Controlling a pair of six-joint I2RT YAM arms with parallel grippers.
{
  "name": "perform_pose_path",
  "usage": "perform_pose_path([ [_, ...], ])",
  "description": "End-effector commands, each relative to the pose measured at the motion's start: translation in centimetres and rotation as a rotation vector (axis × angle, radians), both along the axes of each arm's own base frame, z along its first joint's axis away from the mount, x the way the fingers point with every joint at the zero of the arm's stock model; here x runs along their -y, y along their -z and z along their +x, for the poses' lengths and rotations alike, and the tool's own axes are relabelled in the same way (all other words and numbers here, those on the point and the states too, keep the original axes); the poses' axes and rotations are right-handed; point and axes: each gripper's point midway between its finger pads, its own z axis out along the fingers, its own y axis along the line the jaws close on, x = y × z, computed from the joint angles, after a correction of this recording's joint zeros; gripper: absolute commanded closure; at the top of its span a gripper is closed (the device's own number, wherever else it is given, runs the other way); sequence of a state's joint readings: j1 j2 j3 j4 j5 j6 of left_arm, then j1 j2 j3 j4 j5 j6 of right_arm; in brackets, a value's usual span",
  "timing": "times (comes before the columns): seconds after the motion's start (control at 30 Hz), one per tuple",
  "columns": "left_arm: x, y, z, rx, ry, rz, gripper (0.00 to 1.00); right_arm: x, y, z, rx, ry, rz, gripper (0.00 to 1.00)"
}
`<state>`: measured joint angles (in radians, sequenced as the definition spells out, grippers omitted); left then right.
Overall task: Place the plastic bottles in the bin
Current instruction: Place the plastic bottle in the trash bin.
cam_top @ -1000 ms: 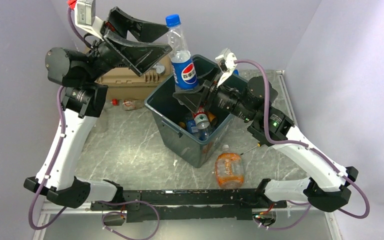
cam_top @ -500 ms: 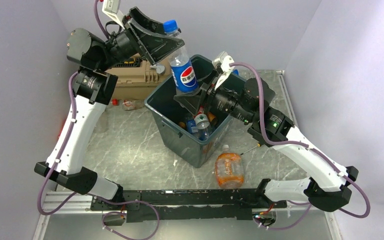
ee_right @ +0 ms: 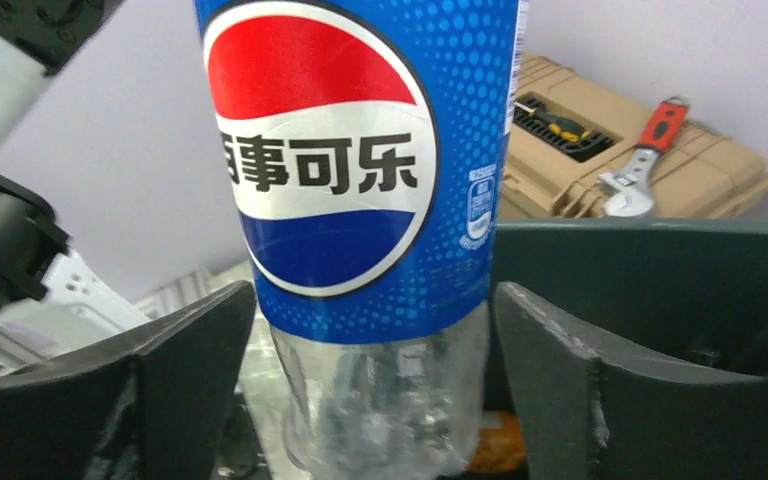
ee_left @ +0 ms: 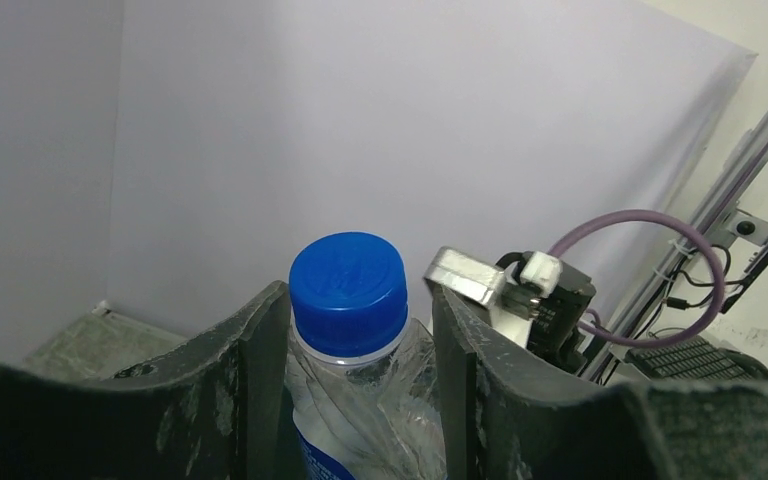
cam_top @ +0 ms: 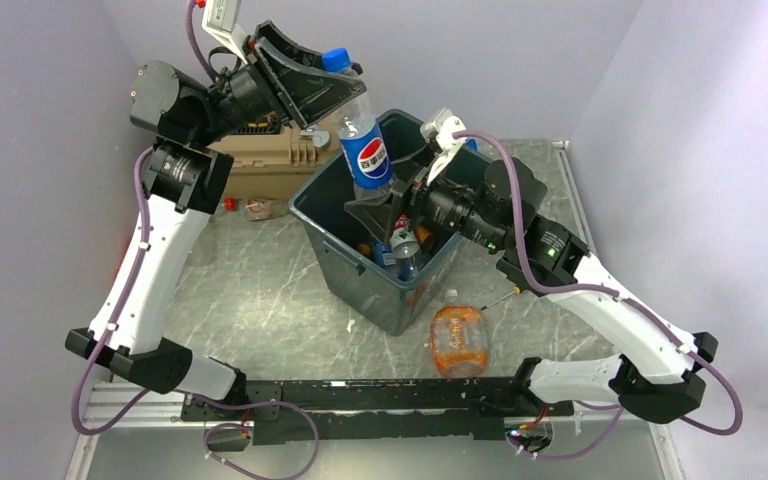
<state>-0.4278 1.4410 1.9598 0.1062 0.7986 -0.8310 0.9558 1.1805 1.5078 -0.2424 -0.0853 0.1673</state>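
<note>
The bin's opening [cam_top: 409, 146] lies below my left gripper and to its right in the top view, so I will carry the bottle that way, lower and release it.
A clear plastic bottle [cam_top: 365, 155] with a blue label and blue cap [ee_left: 348, 280] stands tilted over the dark green-grey bin [cam_top: 355, 280]. My left gripper [cam_top: 345, 88] is shut on its shoulder just below the cap, both fingers [ee_left: 260, 340] pressing the plastic. My right gripper [cam_top: 375, 208] surrounds the bottle's clear base [ee_right: 380, 400] inside the bin's mouth, open, with a gap on each side. Several bottles [cam_top: 400, 245] lie in the bin. An orange-labelled bottle [cam_top: 458, 338] lies on the table in front of the bin. A small crushed bottle [cam_top: 255, 208] lies by the toolbox.
A tan toolbox [cam_top: 260, 160] stands behind the bin at the left, with a red wrench [ee_right: 645, 160] on its lid. A screwdriver [cam_top: 500, 297] lies on the table right of the bin. Grey walls close in at the back and both sides.
My left gripper swung in and closed on the bottle's neck. My right gripper's jaws opened off the bottle's base. The bottle sank a little toward the bin.
</note>
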Motion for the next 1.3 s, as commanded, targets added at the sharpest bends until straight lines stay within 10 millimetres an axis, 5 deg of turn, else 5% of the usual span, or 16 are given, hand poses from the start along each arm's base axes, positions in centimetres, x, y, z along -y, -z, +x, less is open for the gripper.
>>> perform_pose_path([
  [0.0, -1.2, -1.1, -1.7, 0.087, -0.038, -0.023, 1.0, 3.2, -3.4, -1.7, 0.015, 0.037, 0.074, 0.0],
  [0.13, -1.8, -1.2, -0.8, 0.103, -0.121, -0.051, 1.0, 9.0, -5.9, -2.6, 0.011, 0.184, 0.163, 0.0],
  [0.2, -1.9, -0.9, -0.1, 0.107, -0.15, -0.068, 1.0, 13.4, -7.0, -3.8, 0.019, 0.27, 0.251, 0.0],
  [0.3, -1.3, -0.2, 1.0, 0.108, -0.139, -0.065, 1.0, 18.6, -6.1, -4.6, 0.007, 0.392, 0.327, 0.0],
  [0.43, 0.8, 2.4, 3.7, 0.07, -0.097, -0.031, 1.0, 23.0, -2.6, -5.0, -0.032, 0.525, 0.337, 0.0],
  [0.63, 5.2, 6.1, 4.9, 0.148, -0.075, 0.104, 1.0, 25.0, 2.0, -5.3, -0.095, 0.591, 0.318, 0.0],
  [1.03, 12.1, 15.3, 6.2, 0.31, -0.143, 0.336, 1.0, 24.3, 8.8, -4.2, -0.249, 0.653, 0.301, 0.0],
  [1.07, 12.4, 15.7, 6.2, 0.309, -0.143, 0.339, 0.93, 24.4, 9.3, -4.1, -0.273, 0.666, 0.32, 0.0],
  [1.1, 12.5, 15.9, 6.3, 0.306, -0.146, 0.339, 0.62, 24.6, 9.8, -4.0, -0.299, 0.682, 0.341, 0.0],
  [1.13, 12.5, 16.0, 6.3, 0.3, -0.151, 0.338, 0.48, 24.8, 10.1, -4.0, -0.318, 0.693, 0.36, 0.0],
  [1.17, 12.3, 15.6, 6.3, 0.297, -0.164, 0.327, 0.08, 25.1, 10.4, -4.0, -0.335, 0.704, 0.383, 0.0],
  [1.27, 11.2, 13.5, 6.0, 0.304, -0.216, 0.274, 0.01, 25.5, 11.1, -4.4, -0.362, 0.7, 0.441, 0.0],
])
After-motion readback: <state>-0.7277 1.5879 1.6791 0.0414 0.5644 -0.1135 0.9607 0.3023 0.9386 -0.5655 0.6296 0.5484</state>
